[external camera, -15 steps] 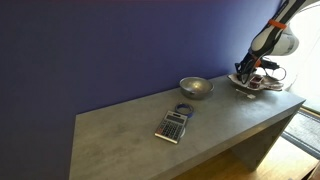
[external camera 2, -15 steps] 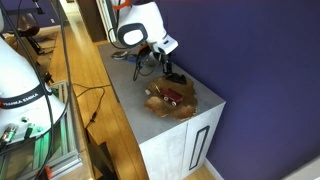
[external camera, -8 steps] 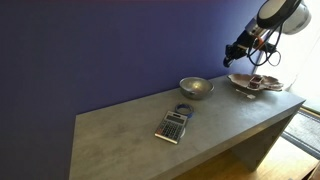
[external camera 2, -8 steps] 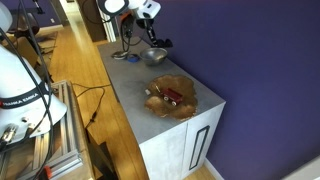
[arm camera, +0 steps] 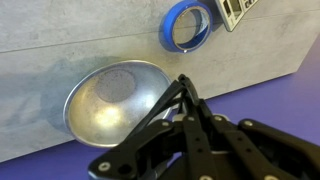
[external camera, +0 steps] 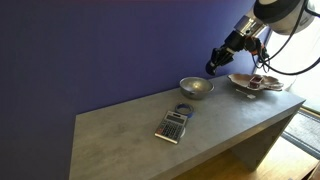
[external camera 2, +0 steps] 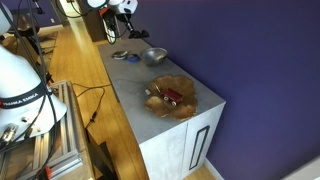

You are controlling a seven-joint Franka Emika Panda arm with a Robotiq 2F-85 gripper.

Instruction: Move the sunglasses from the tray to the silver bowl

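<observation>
The robot will next lower its gripper toward the left in the wrist view into the silver bowl's bare inside and release the sunglasses (arm camera: 140, 128), because they hang above the bowl.
My gripper (external camera: 213, 68) hangs well above the silver bowl (external camera: 196, 88), to the left of the tray (external camera: 243, 85). In the wrist view the jaws (arm camera: 183, 82) are shut, and thin dark bars of the sunglasses (arm camera: 140, 128) run from their tip over the bowl (arm camera: 105, 95). The bowl's inside is bare. In an exterior view the gripper (external camera 2: 133, 33) is above the bowl (external camera 2: 155, 57), and the pale wavy tray (external camera 2: 185, 108) lies nearer the table's end.
A reddish item (external camera 2: 172, 96) lies in the tray. A blue tape ring (external camera: 183, 108) and a grey calculator (external camera: 173, 125) lie near the bowl and also show in the wrist view, ring (arm camera: 188, 25), calculator (arm camera: 236, 8). A purple wall runs behind the table.
My gripper has risen from the tray and moved across to above the silver bowl. The item in the tray has not visibly moved.
</observation>
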